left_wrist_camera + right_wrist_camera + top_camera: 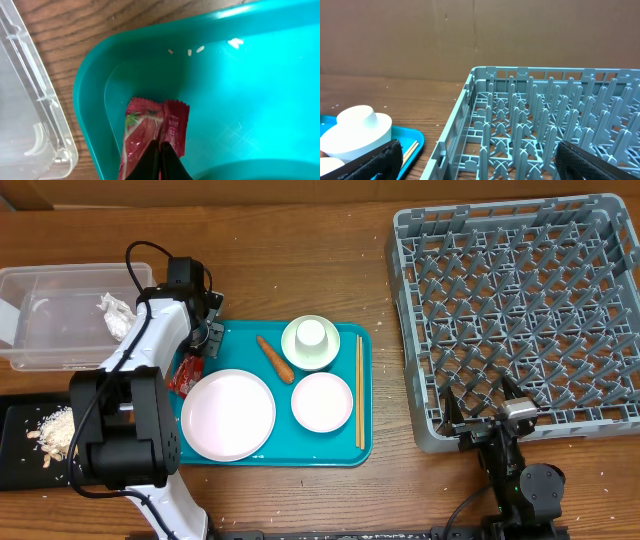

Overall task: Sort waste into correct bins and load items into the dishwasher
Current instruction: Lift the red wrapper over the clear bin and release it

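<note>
Next, the left gripper lifts the wrapper over the tub's rim and releases. The clear tub, already holding the paper wad, lies left of it in the overhead view.
My left gripper is shut on the red snack wrapper at the left end of the teal tray; the wrapper also shows in the overhead view. The carrot, plate, a bowl, a second bowl holding the cup, and the chopsticks lie on that tray. The paper wad sits in the clear tub. Rice scraps lie in the black tray. My right gripper is open at the near edge of the grey rack.
A few loose rice grains lie on the teal tray near the wrapper. The clear tub's corner stands just left of the tray rim. The rack wall rises directly ahead of my right gripper.
</note>
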Available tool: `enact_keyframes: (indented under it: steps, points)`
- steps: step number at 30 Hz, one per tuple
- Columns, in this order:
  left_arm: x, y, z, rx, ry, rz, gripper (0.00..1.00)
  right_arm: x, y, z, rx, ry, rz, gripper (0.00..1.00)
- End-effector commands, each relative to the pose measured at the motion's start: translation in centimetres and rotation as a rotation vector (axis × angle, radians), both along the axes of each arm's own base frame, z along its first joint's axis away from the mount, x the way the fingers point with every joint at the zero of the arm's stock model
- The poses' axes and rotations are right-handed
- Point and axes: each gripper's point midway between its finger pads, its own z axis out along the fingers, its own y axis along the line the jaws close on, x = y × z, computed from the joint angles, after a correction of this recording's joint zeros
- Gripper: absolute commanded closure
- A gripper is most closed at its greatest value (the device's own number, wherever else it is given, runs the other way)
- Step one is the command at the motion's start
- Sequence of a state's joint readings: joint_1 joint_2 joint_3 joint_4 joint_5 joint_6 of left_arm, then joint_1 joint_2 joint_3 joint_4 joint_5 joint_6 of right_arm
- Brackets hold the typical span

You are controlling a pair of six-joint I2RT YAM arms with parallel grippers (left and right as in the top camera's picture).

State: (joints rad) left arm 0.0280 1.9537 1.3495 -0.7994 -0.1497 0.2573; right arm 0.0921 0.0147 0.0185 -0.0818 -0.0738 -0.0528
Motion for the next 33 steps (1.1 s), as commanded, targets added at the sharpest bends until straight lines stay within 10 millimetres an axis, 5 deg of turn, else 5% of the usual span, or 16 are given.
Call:
enact_keyframes:
  steps: [1,7,14,17,21,26,31,33]
  points:
    - [1.2,-0.6,1.2,-0.051,-0.023,0.038,0.96,0.0,-0.1,-0.2,-0.003,-0.005,-0.003,0.0]
    - [4.5,-2.6,6.9,-0.182,-0.115,0.045,0.96,0.0,-0.1,-0.2,-0.003,-0.005,-0.003,0.0]
    - [7.8,-0.3,15.5,-0.209,-0.301,0.271,0.96,0.0,-0.1,-0.2,-0.003,-0.005,-0.003,0.0]
    - [8.7,2.2,18.2,-0.201,-0.383,0.372,0.96,0.0,-0.1,-0.2,-0.003,-0.005,-0.003,0.0]
    - [8.7,9.0,20.3,-0.114,-0.508,0.639,0.96,0.0,-0.1,-0.2,-0.003,-0.005,-0.003,0.0]
    - [7.1,15.8,20.5,-0.07,-0.568,0.868,0.96,0.0,-0.1,-0.2,-0.003,-0.005,-0.003,0.0]
    - [5.1,20.0,19.4,-0.076,-0.571,1.032,0.96,0.0,-0.1,-0.2,-0.003,-0.005,-0.003,0.0]
    - [4.6,20.9,18.9,-0.081,-0.564,1.071,0.83,0.0,-0.1,-0.2,-0.003,-0.005,-0.003,0.0]
